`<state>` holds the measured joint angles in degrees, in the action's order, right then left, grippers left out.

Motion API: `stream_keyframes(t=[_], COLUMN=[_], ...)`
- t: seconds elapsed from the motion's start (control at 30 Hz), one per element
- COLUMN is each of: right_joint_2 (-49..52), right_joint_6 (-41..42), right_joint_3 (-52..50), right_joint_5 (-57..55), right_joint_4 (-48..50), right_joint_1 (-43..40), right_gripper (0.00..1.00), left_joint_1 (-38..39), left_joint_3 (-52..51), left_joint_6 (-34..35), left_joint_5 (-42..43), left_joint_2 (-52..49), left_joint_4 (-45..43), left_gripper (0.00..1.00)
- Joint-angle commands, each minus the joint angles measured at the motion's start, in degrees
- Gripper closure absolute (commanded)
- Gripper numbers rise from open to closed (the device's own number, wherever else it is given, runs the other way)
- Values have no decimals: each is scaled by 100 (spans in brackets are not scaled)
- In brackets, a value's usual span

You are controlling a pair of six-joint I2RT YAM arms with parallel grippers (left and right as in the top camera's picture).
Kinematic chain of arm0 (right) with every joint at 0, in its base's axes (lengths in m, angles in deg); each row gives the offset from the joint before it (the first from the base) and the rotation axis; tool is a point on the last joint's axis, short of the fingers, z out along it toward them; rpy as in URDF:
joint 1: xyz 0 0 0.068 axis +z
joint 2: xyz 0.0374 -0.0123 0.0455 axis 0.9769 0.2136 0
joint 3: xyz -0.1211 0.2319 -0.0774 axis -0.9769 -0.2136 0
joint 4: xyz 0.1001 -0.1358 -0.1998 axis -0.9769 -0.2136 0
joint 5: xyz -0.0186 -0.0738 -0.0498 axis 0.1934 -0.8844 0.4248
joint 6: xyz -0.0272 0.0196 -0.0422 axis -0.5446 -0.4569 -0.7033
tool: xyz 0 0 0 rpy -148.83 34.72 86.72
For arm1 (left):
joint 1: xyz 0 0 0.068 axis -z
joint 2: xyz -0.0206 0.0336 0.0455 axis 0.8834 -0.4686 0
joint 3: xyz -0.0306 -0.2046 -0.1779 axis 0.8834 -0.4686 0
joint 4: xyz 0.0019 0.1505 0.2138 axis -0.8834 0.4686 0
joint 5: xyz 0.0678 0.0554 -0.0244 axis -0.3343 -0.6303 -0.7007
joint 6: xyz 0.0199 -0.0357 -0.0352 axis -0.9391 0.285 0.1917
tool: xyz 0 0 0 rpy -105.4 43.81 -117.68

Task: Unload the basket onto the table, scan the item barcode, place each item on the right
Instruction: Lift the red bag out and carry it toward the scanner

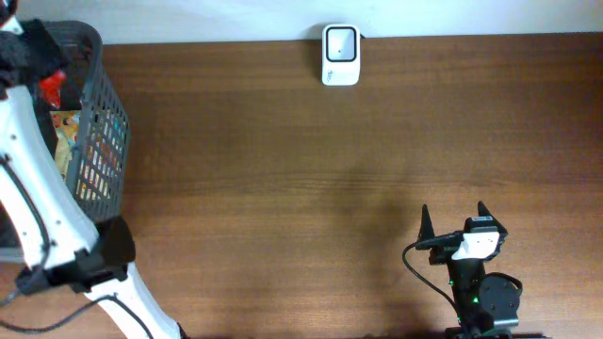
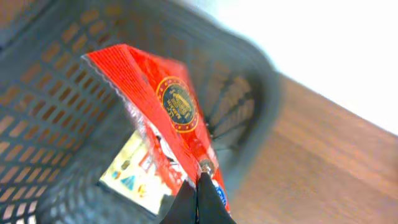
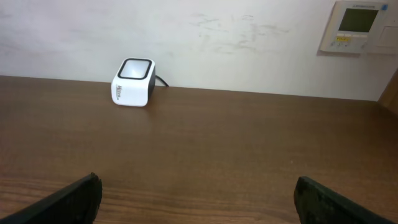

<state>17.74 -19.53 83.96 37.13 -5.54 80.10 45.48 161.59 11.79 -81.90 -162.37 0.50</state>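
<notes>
I need to lift my left gripper from the basket (image 1: 105, 113) next, move it toward the scanner and lower it to release the packet on the table, because that part of the table is empty.
The item is a red snack packet (image 2: 177, 102) with a round gold emblem. My left gripper (image 2: 199, 179) is shut on the packet's lower edge, and the packet is held up above the dark grey mesh basket (image 2: 50, 93). From overhead the left gripper (image 1: 28, 47) is over the basket (image 1: 105, 113) at the table's far left, and only a bit of red packet (image 1: 51, 88) shows. The white barcode scanner (image 1: 340, 54) stands at the back edge of the table, its window facing up. My right gripper (image 1: 454, 217) rests open and empty near the front right, facing the scanner (image 3: 132, 82).
A yellow and white box (image 2: 134, 171) lies at the bottom of the basket under the packet. Brown wooden table (image 1: 283, 188) stretches between basket and scanner. A wall panel (image 3: 360, 25) hangs behind the table at the right.
</notes>
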Motion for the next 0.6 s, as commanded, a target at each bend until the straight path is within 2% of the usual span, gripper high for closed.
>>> stream_keyframes(t=[0.0,0.27,0.57], right_joint_2=[-33,-33,-33], right_joint_6=[44,44,44], right_joint_3=[-46,-46,-46], right_joint_5=[-26,-26,-26], right_joint_4=[-24,-24,-24], right_joint_1=[-26,-26,-26], right_gripper=[2,2,2], left_joint_1=[634,2096,3418], left_joint_3=[151,146,127], left_joint_6=[31,31,33], left_joint_5=[109,496,503], left_joint_2=[841,883,-203], left_joint_4=[-256,-428,-15], left_gripper=[100,100,100])
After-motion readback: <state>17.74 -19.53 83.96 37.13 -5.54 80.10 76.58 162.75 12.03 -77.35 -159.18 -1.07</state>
